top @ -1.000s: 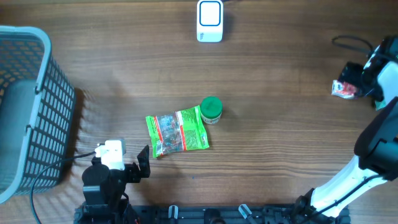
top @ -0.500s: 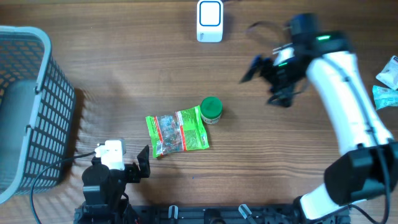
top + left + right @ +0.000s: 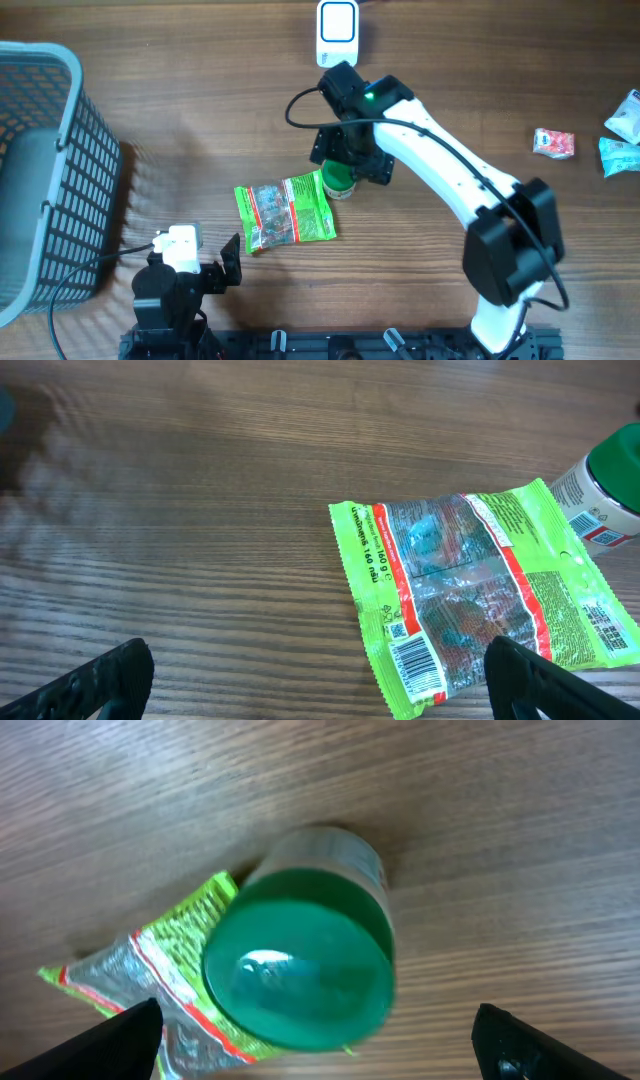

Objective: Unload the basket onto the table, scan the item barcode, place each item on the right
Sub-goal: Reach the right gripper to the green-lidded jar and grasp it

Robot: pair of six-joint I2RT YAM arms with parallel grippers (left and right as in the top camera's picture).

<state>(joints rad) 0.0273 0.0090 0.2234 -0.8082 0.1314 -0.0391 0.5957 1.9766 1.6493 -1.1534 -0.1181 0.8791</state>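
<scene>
The jar's green lid (image 3: pixel 340 177) (image 3: pixel 299 965) lies below my right gripper, the spread fingers already to either side, so the gripper lowers over it and closes next.
A small jar with a green lid (image 3: pixel 338 178) stands at the table's middle, touching the corner of a green snack packet (image 3: pixel 286 211) lying flat to its left. My right gripper (image 3: pixel 320 1040) hovers open just above the jar's lid (image 3: pixel 298 970), its fingers spread wide to either side, nothing held. The packet (image 3: pixel 470 600) shows a barcode (image 3: pixel 415 658) near its lower edge in the left wrist view. My left gripper (image 3: pixel 320 690) stays open and empty low at the front left, short of the packet. A white scanner (image 3: pixel 338 33) stands at the far edge.
A grey mesh basket (image 3: pixel 75 90) fills the left edge. A red and white sachet (image 3: pixel 554 143) and pale blue packets (image 3: pixel 622 140) lie at the far right. The right arm's cable loops beside the scanner.
The right arm has swung from the far right edge across the table to hang over the green-lidded jar. The left arm, packet and jar have not moved.
</scene>
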